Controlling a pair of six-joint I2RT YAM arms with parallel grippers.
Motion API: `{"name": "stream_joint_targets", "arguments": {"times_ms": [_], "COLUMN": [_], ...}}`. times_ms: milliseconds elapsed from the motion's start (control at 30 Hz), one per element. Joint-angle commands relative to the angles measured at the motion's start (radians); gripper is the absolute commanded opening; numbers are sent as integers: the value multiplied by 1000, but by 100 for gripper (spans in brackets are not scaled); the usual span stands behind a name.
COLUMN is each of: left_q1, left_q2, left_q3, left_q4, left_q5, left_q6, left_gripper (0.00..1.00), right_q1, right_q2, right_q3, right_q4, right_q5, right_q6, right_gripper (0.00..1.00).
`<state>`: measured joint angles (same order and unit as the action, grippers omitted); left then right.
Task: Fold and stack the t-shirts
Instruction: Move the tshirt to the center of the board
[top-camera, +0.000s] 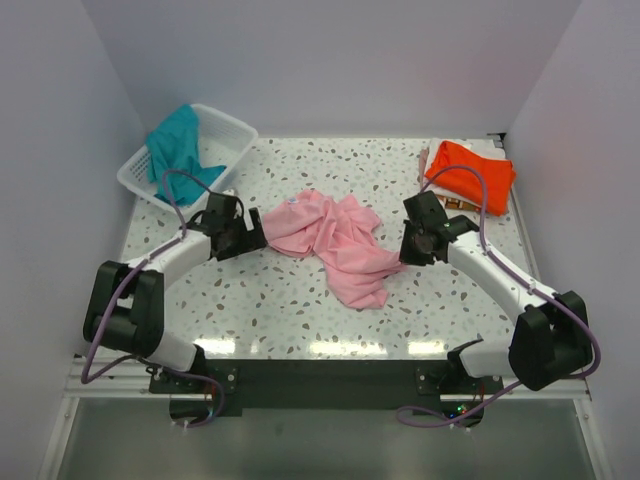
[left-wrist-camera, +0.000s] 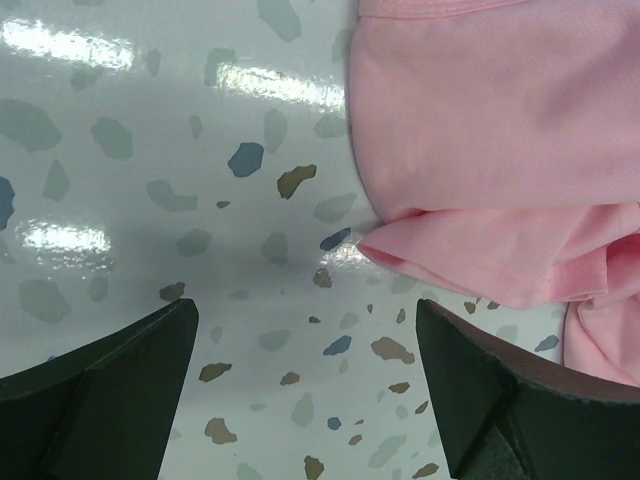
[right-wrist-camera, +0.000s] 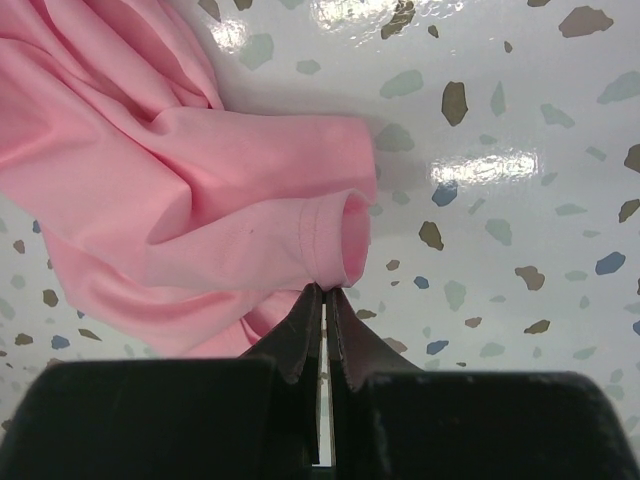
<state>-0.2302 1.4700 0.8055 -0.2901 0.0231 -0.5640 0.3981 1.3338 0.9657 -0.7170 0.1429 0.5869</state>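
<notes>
Next I should lower my left gripper across to the tip of the t-shirt's fold, below and to its right in the top view.
The light pink t-shirt (top-camera: 330, 235) lies crumpled in the middle of the speckled table (top-camera: 300, 310). My left gripper (top-camera: 262, 238) hovers at its left edge, open wide; in the left wrist view only bare table lies between the fingers (left-wrist-camera: 110, 390), and the pink cloth (left-wrist-camera: 480, 150) sits just ahead and to the right. My right gripper (top-camera: 404, 248) is at the shirt's right side, shut, its tips (right-wrist-camera: 325, 290) pinching the hem of a pink sleeve (right-wrist-camera: 330, 230). The orange t-shirt (top-camera: 470, 175) lies folded at the back right. The teal t-shirt (top-camera: 180, 145) hangs over the basket.
A white lattice basket (top-camera: 235, 130) stands at the back left corner. White walls enclose the table on three sides. A small pinkish object (top-camera: 424, 155) lies beside the orange shirt.
</notes>
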Motion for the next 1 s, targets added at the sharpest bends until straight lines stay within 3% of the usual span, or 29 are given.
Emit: {"name": "stream_joint_targets", "arguments": {"times_ms": [0, 233, 467, 633, 800, 867, 967], "left_q1": [-3, -3, -11, -29, -44, -47, -46], "left_q2": [58, 139, 207, 234, 251, 250, 247], "left_q3": [64, 116, 156, 169, 170, 170, 181], "left_q4": [72, 88, 95, 104, 114, 114, 103], "left_q5": [49, 103, 132, 146, 159, 156, 143], "left_q6": [22, 41, 41, 39, 38, 38, 45], "left_gripper": [95, 68, 61, 49, 10, 0, 0], "right_q1": [-4, -4, -4, -4, -4, -4, -4], "right_q2": [-22, 4, 16, 30, 31, 33, 36], "right_q3": [4, 24, 34, 48, 51, 53, 56], "right_q4": [19, 27, 31, 31, 31, 31, 30], "right_q5": [6, -6, -8, -9, -8, -9, -9], "right_q6": [11, 14, 24, 28, 33, 31, 33], "right_gripper": [0, 0, 0, 0, 0, 0, 0]}}
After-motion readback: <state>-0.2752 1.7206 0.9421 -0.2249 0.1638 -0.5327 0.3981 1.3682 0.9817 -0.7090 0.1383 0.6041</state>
